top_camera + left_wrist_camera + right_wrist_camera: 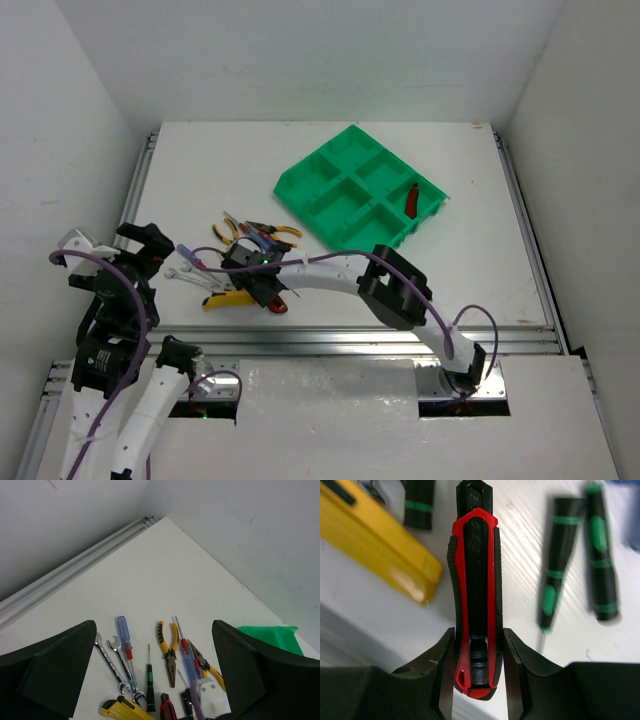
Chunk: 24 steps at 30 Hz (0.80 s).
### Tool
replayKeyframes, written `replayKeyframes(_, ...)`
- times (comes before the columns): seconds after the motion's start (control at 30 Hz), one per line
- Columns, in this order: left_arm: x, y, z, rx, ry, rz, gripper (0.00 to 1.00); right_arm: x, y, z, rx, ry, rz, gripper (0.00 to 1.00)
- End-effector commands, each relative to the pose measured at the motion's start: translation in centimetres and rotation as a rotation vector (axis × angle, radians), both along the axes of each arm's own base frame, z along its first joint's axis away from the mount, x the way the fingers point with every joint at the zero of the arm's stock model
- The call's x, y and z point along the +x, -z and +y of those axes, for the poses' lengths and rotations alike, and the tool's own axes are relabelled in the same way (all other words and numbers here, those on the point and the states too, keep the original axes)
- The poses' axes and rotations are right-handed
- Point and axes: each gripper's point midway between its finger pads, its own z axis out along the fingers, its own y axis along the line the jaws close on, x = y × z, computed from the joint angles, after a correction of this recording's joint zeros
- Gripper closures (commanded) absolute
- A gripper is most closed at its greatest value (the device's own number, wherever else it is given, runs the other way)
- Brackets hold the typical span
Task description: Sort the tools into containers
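Observation:
A red-handled tool already lies in one tray compartment [412, 200]. My right gripper should raise the red-and-black knife and swing outward, to the right in the top view, over that compartment.
My right gripper [477, 650] is shut on the rear end of a red-and-black utility knife [476, 580] that lies low over the table; it also shows in the top view [277, 304]. A yellow utility knife [375, 545] lies just left of it, and two green-black screwdrivers [555, 590] lie to its right. My left gripper [154, 630] is open and empty, above and left of the tool pile. Between its fingers I see two wrenches [111, 662], a blue-handled screwdriver [124, 632] and yellow pliers [169, 650]. The green tray [300, 195] stands at the back right.
A red-handled tool [412, 200] lies in the tray's right compartment. The remaining tools are clustered at the left middle of the table [240, 240]. White walls enclose the table on three sides. An aluminium rail [400, 340] runs along the near edge.

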Motion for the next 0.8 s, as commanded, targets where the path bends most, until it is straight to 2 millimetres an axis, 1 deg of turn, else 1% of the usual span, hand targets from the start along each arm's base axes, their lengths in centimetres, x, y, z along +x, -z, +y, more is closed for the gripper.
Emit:
replayKeyframes(0.0,0.6,-0.6,-0.1,0.008,0.004,-0.017,0.0,1.3,-9.8,0.6,0.168,0.01,-0.132,0.79)
replayKeyframes(0.07,0.7,-0.5,-0.1,0.009,0.009,-0.013,0.01,3.2,-11.6,-1.6,0.176,0.068,-0.173,0.79)
replayKeyframes(0.1,0.7,-0.5,-0.2,0.009,0.01,-0.014,0.0,5.2,-14.3,-3.4,0.222,0.125,-0.207,0.79)
replayKeyframes(0.13,0.7,-0.5,-0.2,0.011,0.012,-0.01,0.0,6.1,-14.1,-5.4,0.209,0.162,-0.211,0.79)
replayKeyframes(0.2,0.8,-0.4,-0.2,0.01,0.015,-0.009,0.01,8.6,-15.5,-8.6,0.242,0.249,-0.228,0.79)
replayKeyframes(0.23,0.9,-0.4,-0.3,0.011,0.017,-0.008,0.0,11.4,-16.6,-13.1,0.245,0.361,-0.261,0.79)
replayKeyframes(0.27,0.9,-0.4,-0.3,0.011,0.018,-0.006,0.0,13.0,-17.1,-15.4,0.25,0.424,-0.284,0.79)
replayKeyframes(0.3,0.9,-0.4,-0.3,0.011,0.02,-0.005,0.0,16.0,-17.3,-20.1,0.244,0.558,-0.303,0.79)
replayKeyframes(0.33,1.0,-0.4,-0.3,0.012,0.02,-0.004,0.0,17.0,-17.2,-22.6,0.238,0.623,-0.308,0.79)
replayKeyframes(0.37,1.1,-0.3,-0.4,0.014,0.022,0.0,0.0,18.4,-17.7,-24.8,0.252,0.685,-0.333,0.79)
replayKeyframes(0.4,1.2,-0.2,-0.4,0.016,0.022,0.007,0.0,20.2,-17.8,-28.7,0.248,0.788,-0.351,0.79)
replayKeyframes(0.47,1.5,0.1,-0.5,0.019,0.027,0.023,0.0,22.2,-17.5,-31.3,0.263,0.861,-0.354,0.79)
replayKeyframes(0.5,1.5,0.1,-0.5,0.021,0.026,0.028,0.0,23.6,-18.2,-33.6,0.273,0.915,-0.374,0.79)
replayKeyframes(0.53,1.7,0.4,-0.5,0.024,0.027,0.039,0.0,25.0,-17.9,-35.6,0.261,0.965,-0.372,0.78)
replayKeyframes(0.57,1.8,0.4,-0.5,0.024,0.027,0.04,0.0,25.1,-16.5,-36.4,0.237,0.984,-0.345,0.78)
replayKeyframes(0.6,1.8,0.4,-0.5,0.024,0.027,0.041,0.0,25.9,-17.0,-37.1,0.242,1.002,-0.341,0.78)
replayKeyframes(0.63,1.8,0.5,-0.5,0.025,0.028,0.046,0.0,26.3,-16.4,-37.7,0.23,1.02,-0.321,0.77)
replayKeyframes(0.67,1.8,0.4,-0.5,0.024,0.028,0.044,0.0,26.8,-14.9,-38.7,0.203,1.048,-0.291,0.77)
replayKeyframes(0.7,1.9,0.5,-0.5,0.025,0.028,0.046,0.0,27.0,-14.7,-39.1,0.197,1.058,-0.28,0.76)
replayKeyframes(0.73,1.9,0.5,-0.6,0.025,0.029,0.046,0.0,27.1,-13.8,-39.2,0.193,1.062,-0.259,0.73)
replayKeyframes(0.77,1.8,0.5,-0.5,0.026,0.028,0.048,0.0,27.1,-13.5,-39.4,0.194,1.067,-0.253,0.72)
